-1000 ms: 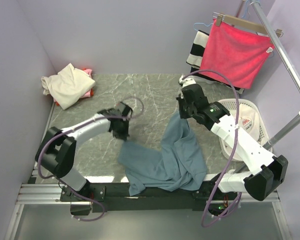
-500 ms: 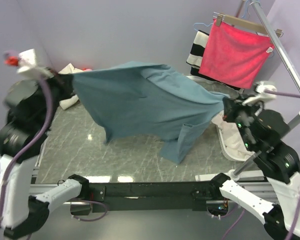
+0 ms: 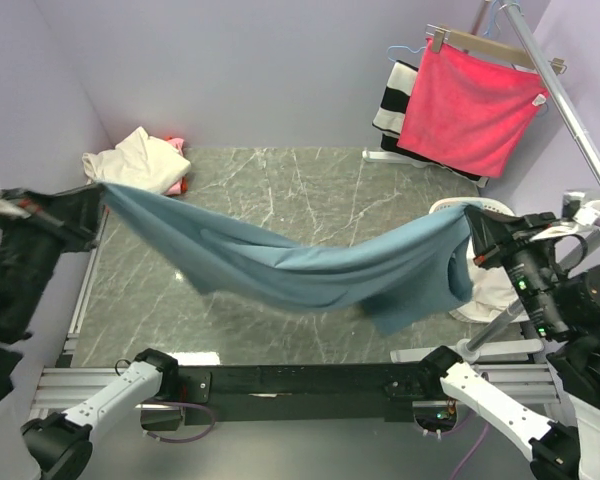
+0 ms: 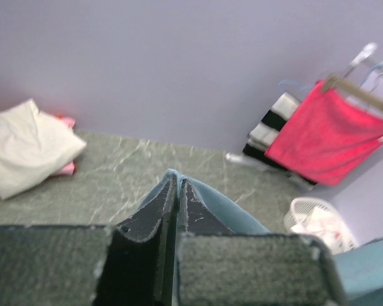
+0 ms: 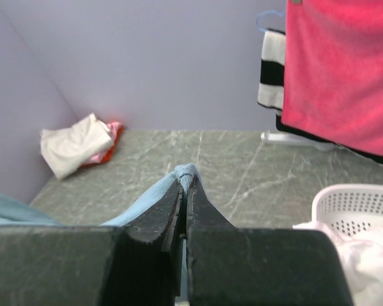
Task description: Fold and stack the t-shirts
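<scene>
The table lies bare below the blue-grey t-shirt (image 3: 300, 262). The left gripper swings outward next, tilts down and releases the cloth over marble beside the cream t-shirt.
The blue-grey t-shirt (image 3: 300, 262) hangs stretched in the air above the marble table (image 3: 280, 180), sagging in the middle. My left gripper (image 3: 102, 190) is shut on its left end, high at the left; the pinched cloth shows in the left wrist view (image 4: 172, 182). My right gripper (image 3: 470, 215) is shut on its right end, high at the right; the pinched cloth shows in the right wrist view (image 5: 186, 173). A cream t-shirt (image 3: 140, 165) lies bunched over a pink/red one (image 3: 178, 183) at the table's back left corner. White cloth with red print (image 3: 492, 290) lies in the basket.
A white laundry basket (image 3: 480, 207) stands at the table's right edge under my right arm. A bright pink-red towel (image 3: 470, 105) on a hanger and a black-and-white striped cloth (image 3: 395, 95) hang at the back right from a metal rail (image 3: 570, 110).
Both grippers have swung the blue-grey shirt up off the table's front edge and spread apart; it billowed high half a second ago and now has dropped into a sagging band between them.
</scene>
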You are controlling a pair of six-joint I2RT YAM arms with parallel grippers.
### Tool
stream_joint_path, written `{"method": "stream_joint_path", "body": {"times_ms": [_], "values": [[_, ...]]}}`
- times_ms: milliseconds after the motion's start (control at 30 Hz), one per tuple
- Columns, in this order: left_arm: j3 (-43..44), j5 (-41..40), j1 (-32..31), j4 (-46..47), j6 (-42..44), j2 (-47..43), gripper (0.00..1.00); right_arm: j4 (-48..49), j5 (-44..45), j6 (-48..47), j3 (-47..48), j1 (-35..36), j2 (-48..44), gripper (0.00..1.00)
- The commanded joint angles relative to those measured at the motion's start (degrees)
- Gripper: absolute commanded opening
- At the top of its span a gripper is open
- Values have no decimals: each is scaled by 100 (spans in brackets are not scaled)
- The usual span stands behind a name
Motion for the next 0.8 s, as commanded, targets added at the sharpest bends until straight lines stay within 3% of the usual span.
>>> {"method": "stream_joint_path", "body": {"times_ms": [0,333,433,567,700,767], "values": [[418,-9,8,-69,44,197,9,207,-139,-161,244,-32,245,1],[-110,-906,147,562,588,2113,15,980,677,-486,-143,-41,1950,2],[-601,-425,674,941,562,2561,13,1077,748,-477,-266,-58,2513,1],[-1716,411,1770,1950,212,2905,2,1454,749,-451,-661,-233,2970,0],[-1720,1158,2125,2270,105,3396,1,1614,424,-434,-505,-558,3479,0],[-1309,1465,2231,2025,288,3668,8,1465,318,-398,-311,-647,3673,0]]}}
